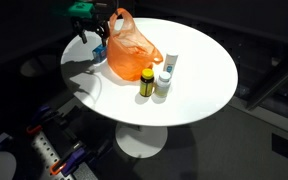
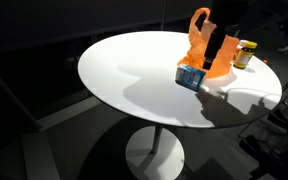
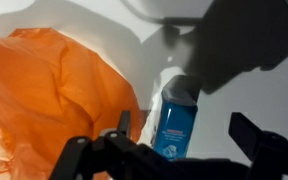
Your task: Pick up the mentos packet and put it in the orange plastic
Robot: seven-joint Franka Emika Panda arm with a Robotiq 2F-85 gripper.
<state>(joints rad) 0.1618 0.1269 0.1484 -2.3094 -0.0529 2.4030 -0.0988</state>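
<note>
My open fingers are on both sides of the blue mentos packet [image 1: 100,53] [image 3: 175,125] from above, so my gripper will lower to it next and close across the packet's narrow sides.
The mentos packet [image 3: 174,112] is a small blue packet with white marking, lying on the white table right beside the orange plastic bag [image 3: 54,100]. It also shows in both exterior views [image 1: 99,50] [image 2: 190,76]. The crinkly orange bag [image 1: 130,42] [image 2: 206,40] stands with its handles up. My gripper [image 3: 183,124] is open, with one finger on each side of the packet, just above it. It hovers at the table's edge next to the bag in both exterior views [image 1: 88,30] [image 2: 220,55]. It holds nothing.
A dark bottle with a yellow cap [image 1: 147,81] [image 2: 246,52] and an upright white tube [image 1: 165,72] stand on the round white table [image 1: 199,60] past the bag. The table edge is close to the packet.
</note>
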